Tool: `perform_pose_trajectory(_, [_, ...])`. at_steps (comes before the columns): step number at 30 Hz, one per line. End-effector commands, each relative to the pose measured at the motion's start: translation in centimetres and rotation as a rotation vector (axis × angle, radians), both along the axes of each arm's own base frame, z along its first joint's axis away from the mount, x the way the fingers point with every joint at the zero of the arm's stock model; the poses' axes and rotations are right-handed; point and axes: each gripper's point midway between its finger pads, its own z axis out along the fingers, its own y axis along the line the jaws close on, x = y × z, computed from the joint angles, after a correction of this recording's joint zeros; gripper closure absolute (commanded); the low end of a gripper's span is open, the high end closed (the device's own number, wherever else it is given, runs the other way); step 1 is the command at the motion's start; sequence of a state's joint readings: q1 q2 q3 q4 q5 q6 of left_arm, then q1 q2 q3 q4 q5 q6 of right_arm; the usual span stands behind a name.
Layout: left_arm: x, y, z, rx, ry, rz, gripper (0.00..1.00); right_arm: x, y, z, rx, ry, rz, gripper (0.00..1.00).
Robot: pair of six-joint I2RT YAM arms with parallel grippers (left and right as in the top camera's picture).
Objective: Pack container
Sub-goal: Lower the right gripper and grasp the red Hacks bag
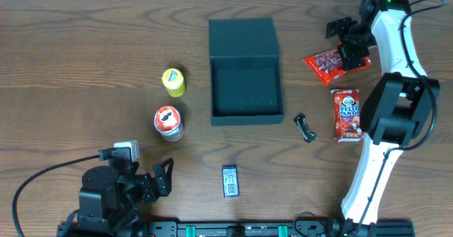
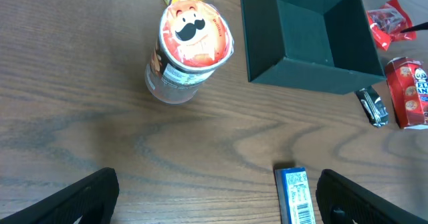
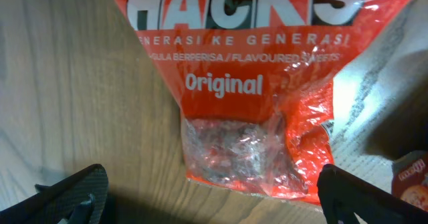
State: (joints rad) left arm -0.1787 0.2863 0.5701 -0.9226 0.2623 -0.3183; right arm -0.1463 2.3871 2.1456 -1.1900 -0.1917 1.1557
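Observation:
The red Hacks candy bag lies below the right gripper's spread fingers, so the gripper will next go down onto the Original lettering (image 1: 339,64) (image 3: 224,85) of the bag and close there.
The container (image 1: 245,119) is a dark teal square box in the middle of the table. It stands open, with its lid (image 1: 242,37) lying flat behind it, and its front wall (image 2: 301,70) also shows in the left wrist view. My right gripper (image 1: 345,46) hovers open over a red Hacks candy bag (image 1: 327,64). In the right wrist view the bag's clear end (image 3: 247,144) lies between the spread fingers of that gripper (image 3: 212,180). My left gripper (image 1: 161,179) is open high at the front left. A blue pack (image 2: 295,196) lies just inside the right finger of the left gripper (image 2: 217,187).
A moustache-lidded can (image 1: 169,123) and a yellow can (image 1: 173,82) stand left of the box. A red snack pack (image 1: 347,114) and a small black wrapped sweet (image 1: 305,128) lie to its right. The blue pack (image 1: 230,180) lies in front.

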Motion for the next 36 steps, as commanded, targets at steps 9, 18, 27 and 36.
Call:
perform_pose_trajectory(9, [-0.1,-0.1,0.4,-0.014,0.000,0.002,0.05,-0.7,-0.6,-2.2,-0.028,0.068,-0.022,0.01])
perform_pose_trajectory(18, [-0.1,-0.1,0.4,-0.014,0.000,0.002,0.04,-0.9,-1.7,-2.5,-0.092,0.080,-0.014,0.01])
perform_pose_trajectory(27, [-0.1,-0.1,0.4,-0.014,0.000,0.002,0.05,-1.0,-2.2,-2.6,-0.124,0.085,-0.014,0.01])
perform_pose_trajectory(36, [-0.1,-0.1,0.4,-0.014,0.000,0.003,0.05,-1.6,-1.3,-4.7,-0.058,0.134,-0.005,0.01])
